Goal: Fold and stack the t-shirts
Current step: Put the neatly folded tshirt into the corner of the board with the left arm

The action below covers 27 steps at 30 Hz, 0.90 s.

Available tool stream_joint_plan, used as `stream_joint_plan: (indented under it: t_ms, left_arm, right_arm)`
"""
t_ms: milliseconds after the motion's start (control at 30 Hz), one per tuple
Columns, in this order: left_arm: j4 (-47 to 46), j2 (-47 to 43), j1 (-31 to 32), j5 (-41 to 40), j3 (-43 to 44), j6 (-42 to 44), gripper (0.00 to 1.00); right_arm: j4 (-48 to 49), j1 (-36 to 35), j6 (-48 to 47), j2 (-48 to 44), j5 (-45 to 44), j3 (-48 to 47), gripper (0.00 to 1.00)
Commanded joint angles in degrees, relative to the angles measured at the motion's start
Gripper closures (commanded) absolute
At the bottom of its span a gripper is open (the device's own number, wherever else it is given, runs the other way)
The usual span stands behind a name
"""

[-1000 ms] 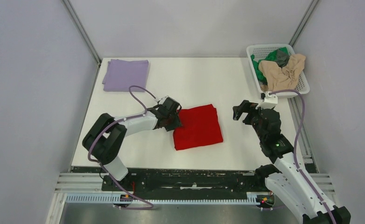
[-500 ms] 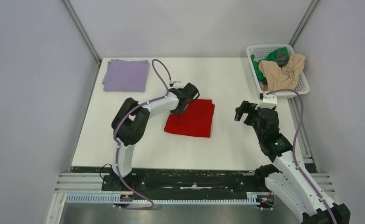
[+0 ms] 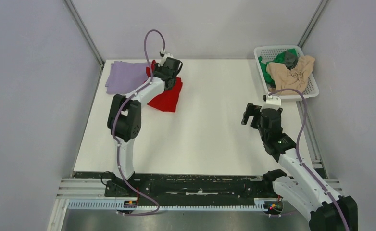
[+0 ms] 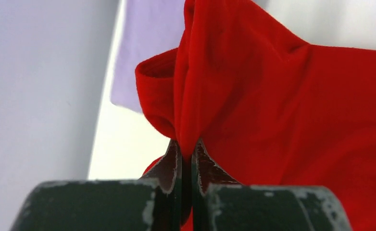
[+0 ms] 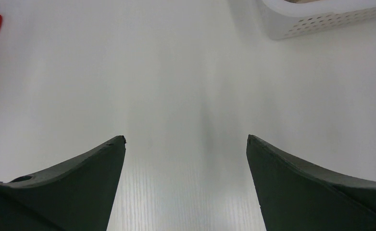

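Observation:
My left gripper lifts the red t-shirt over the lavender t-shirt (image 3: 126, 77) (image 4: 150, 33) next, lowers and releases it. The lavender one lies folded flat to the gripper's left in the top view.
My left gripper (image 3: 163, 73) is shut on the folded red t-shirt (image 3: 169, 95) and holds one edge of it up near the table's far left. The shirt hangs down to the table, and its lifted edge reaches the right side of the folded lavender t-shirt (image 3: 126, 77). In the left wrist view the red cloth (image 4: 292, 106) is pinched between my fingertips (image 4: 174, 159), with the lavender shirt (image 4: 147, 43) behind it. My right gripper (image 3: 251, 114) is open and empty above bare table (image 5: 186, 96). Beige, green and dark grey shirts lie in the basket.
The white mesh basket (image 3: 309, 89) stands at the far right corner with a beige shirt (image 3: 292, 73), a green one (image 3: 264, 67) and a dark grey one (image 3: 289, 58) in it. Its corner shows in the right wrist view (image 5: 320, 19). Grey walls close in the table.
My left gripper has carried the red t-shirt from the table's middle up and to the far left, beside the lavender shirt. The right arm has barely moved.

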<state>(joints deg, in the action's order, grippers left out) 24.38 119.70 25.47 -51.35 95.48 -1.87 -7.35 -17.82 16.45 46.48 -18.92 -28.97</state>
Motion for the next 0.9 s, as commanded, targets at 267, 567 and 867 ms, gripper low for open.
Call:
stream_joint_plan:
  t_ms: [267, 567, 867]
  left_arm:
    - [-18.28, 4.53, -6.87, -3.07, 14.41, 28.56, 0.98]
    - [-15.16, 3.76, -8.69, -0.95, 19.54, 29.74, 0.98]
    - [-13.34, -0.12, -8.83, 0.97, 19.96, 28.89, 0.98]
  right_arm:
    - [2.44, 0.03, -2.69, 3.33, -5.07, -0.34, 0.02]
    - [2.04, -0.02, -2.92, 3.21, -6.90, -0.32, 0.02]
    - [1.29, -0.02, -2.89, 2.66, -7.31, -0.40, 0.02]
